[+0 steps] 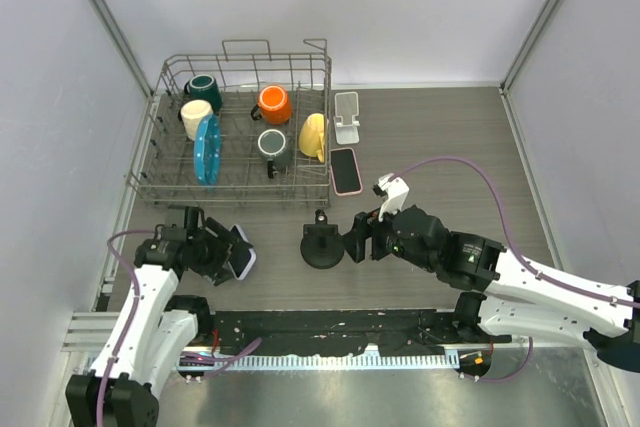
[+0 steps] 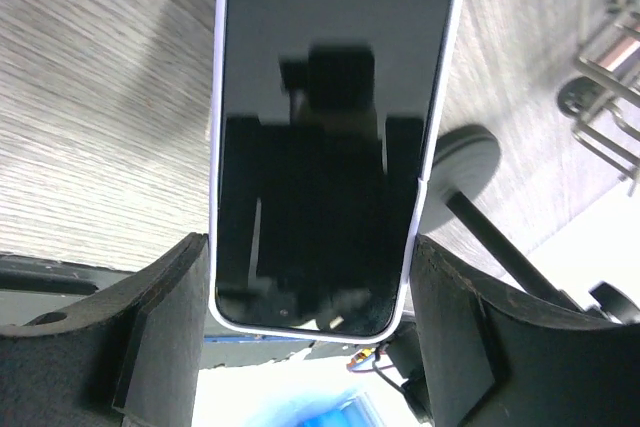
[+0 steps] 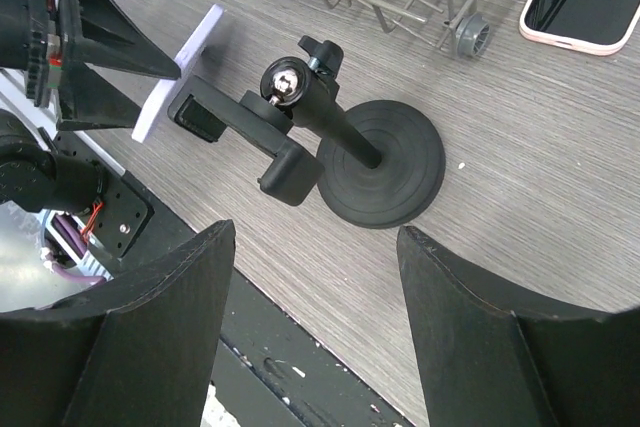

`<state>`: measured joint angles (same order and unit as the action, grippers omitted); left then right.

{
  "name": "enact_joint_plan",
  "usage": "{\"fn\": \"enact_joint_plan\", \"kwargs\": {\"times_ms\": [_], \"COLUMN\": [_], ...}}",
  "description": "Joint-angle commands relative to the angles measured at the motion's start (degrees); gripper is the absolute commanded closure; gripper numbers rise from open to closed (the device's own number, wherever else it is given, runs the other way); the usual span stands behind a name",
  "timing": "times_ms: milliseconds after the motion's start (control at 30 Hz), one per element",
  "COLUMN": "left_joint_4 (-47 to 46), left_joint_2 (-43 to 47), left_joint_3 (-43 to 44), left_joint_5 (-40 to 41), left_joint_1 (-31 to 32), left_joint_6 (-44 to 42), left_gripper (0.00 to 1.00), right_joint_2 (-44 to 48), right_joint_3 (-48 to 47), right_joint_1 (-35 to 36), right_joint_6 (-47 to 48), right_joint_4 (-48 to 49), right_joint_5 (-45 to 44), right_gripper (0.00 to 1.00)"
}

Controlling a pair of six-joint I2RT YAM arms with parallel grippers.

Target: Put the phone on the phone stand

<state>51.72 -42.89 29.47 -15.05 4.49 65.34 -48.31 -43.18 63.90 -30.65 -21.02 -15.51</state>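
The phone's near end (image 1: 241,271) (image 3: 150,117) is to the left of the phone stand in the top view and sticks out past the holding fingers. My right gripper should move past the phone stand onto it next.
My left gripper (image 1: 222,253) is shut on a phone (image 1: 242,253) with a black screen and a lavender case, held off the table at the near left. In the left wrist view the phone (image 2: 330,117) sits between both fingers (image 2: 160,332), its lower edges touching them. A black phone stand (image 1: 322,245) with a round base and a clamp head stands just right of the phone. My right gripper (image 1: 357,237) hangs open right beside the stand. In the right wrist view the stand's base (image 3: 385,169) lies ahead of the empty gripper (image 3: 315,347), and the phone (image 3: 180,69) shows edge-on.
A second phone (image 1: 345,170) in a pink case lies flat by the wire dish rack (image 1: 240,185), which holds mugs and a blue plate. A white stand (image 1: 346,116) sits behind it. The rack's caster (image 3: 470,35) is near the black stand. The black base rail (image 1: 330,332) runs along the near edge.
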Motion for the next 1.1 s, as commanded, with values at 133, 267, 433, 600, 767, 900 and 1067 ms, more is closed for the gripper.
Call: {"fn": "enact_joint_plan", "kwargs": {"times_ms": [133, 267, 433, 600, 767, 900, 1067], "left_joint_4": [0.0, -0.7, -1.1, -1.0, -1.5, -1.7, -0.6], "left_joint_2": [4.8, 5.2, 4.7, 5.2, 6.2, 6.0, 7.7], "left_joint_3": [2.2, 1.3, 1.5, 0.6, -1.1, -0.6, 1.1], "left_joint_5": [-7.0, -8.3, -8.9, -9.3, -11.3, -13.0, -13.4], "left_joint_1": [0.0, 0.1, 0.0, 0.1, 0.0, 0.0, -0.1], "left_joint_6": [0.7, 1.5, 2.2, 2.0, 2.9, 3.3, 3.5], "left_gripper": [1.0, 1.0, 1.0, 1.0, 1.0, 1.0, 1.0], "right_joint_2": [-1.8, -5.1, -12.8, -25.4, -37.4, -41.3, -43.4], "right_joint_3": [-3.9, -8.2, -15.2, -16.6, -24.8, -27.3, -27.5], "right_joint_1": [0.8, 8.0, 17.1, 24.7, 27.8, 27.9, 27.8], "right_joint_6": [0.5, 2.4, -1.8, -12.0, -19.0, -20.1, -19.6], "right_joint_4": [5.5, 4.9, 7.0, 17.0, 11.7, 11.6, 13.1], "right_joint_5": [2.3, -4.7, -17.0, -26.0, -34.3, -34.3, -34.8], "right_gripper": [0.3, 0.31, 0.32, 0.31, 0.3, 0.29, 0.29]}}
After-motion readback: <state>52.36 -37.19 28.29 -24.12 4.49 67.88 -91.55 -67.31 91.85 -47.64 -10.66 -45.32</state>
